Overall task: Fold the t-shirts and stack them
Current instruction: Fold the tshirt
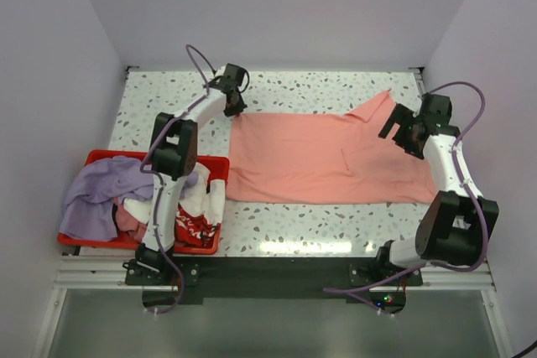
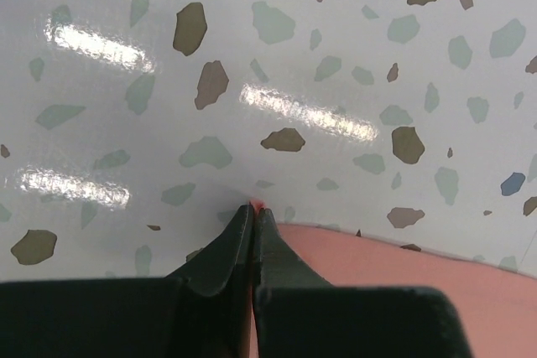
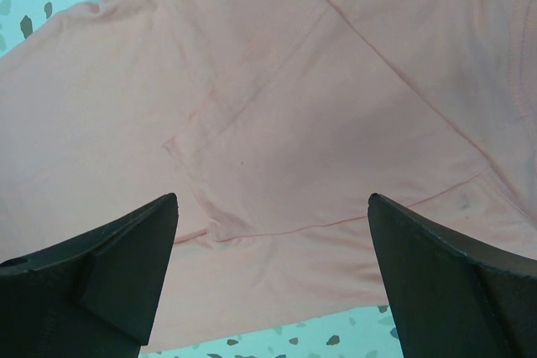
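Observation:
The sleeve's far tip (image 1: 386, 95) is outward and below and sticks out past the shirt's body, so my right gripper will next reach outward and down onto it.
The salmon-pink t-shirt (image 1: 323, 157) lies spread flat across the middle of the table, one sleeve pointing to the far right. My left gripper (image 1: 236, 109) is at the shirt's far left corner. In the left wrist view the left gripper (image 2: 254, 207) is shut on a thin edge of the pink shirt (image 2: 403, 282), low on the tabletop. My right gripper (image 1: 401, 133) hovers open over the shirt's right part. In the right wrist view the right gripper (image 3: 273, 207) has its fingers wide apart above the shirt (image 3: 277, 106) and is empty. The lavender-purple t-shirt (image 1: 101, 194) and the white t-shirt with red print (image 1: 197, 215) lie crumpled in the crate.
The red plastic crate (image 1: 214, 161) stands at the table's near left, beside the left arm. White walls enclose the speckled table (image 1: 336, 85) on three sides. A black rail runs along the near edge.

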Tool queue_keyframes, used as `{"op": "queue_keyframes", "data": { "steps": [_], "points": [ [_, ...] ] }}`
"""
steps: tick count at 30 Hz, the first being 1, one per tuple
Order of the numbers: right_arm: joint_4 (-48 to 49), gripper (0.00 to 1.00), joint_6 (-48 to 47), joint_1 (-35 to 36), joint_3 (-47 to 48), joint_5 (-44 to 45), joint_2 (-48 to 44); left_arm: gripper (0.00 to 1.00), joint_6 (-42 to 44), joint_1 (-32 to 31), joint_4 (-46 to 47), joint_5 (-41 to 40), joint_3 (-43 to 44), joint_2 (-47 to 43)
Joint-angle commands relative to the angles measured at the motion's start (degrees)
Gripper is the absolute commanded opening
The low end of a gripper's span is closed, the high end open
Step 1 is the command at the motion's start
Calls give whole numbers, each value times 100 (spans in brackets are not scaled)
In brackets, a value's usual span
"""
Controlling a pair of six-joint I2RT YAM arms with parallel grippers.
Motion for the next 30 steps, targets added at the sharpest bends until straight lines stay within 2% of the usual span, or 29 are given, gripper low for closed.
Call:
{"op": "queue_keyframes", "data": {
  "steps": [1,5,9,17,24,30],
  "points": [
    [158,99,-39,-8,150,49,57,0,275,-11,15,33,-222,-264],
    [219,99,66,1,519,111,364,0,443,-55,366,-19,-608,-659],
    [203,99,224,149,1239,425,1102,0,575,-90,718,-28,-873,-924],
    [44,95,277,519,3550,1033,3524,0,830,-90,1113,59,-1241,-1301],
    [185,83,154,519,5736,1385,5187,0,970,-99,1369,402,-1620,-1556],
    [298,66,145,519,6794,1253,6164,0,970,-99,1527,517,-1928,-1723]
  ]
}}
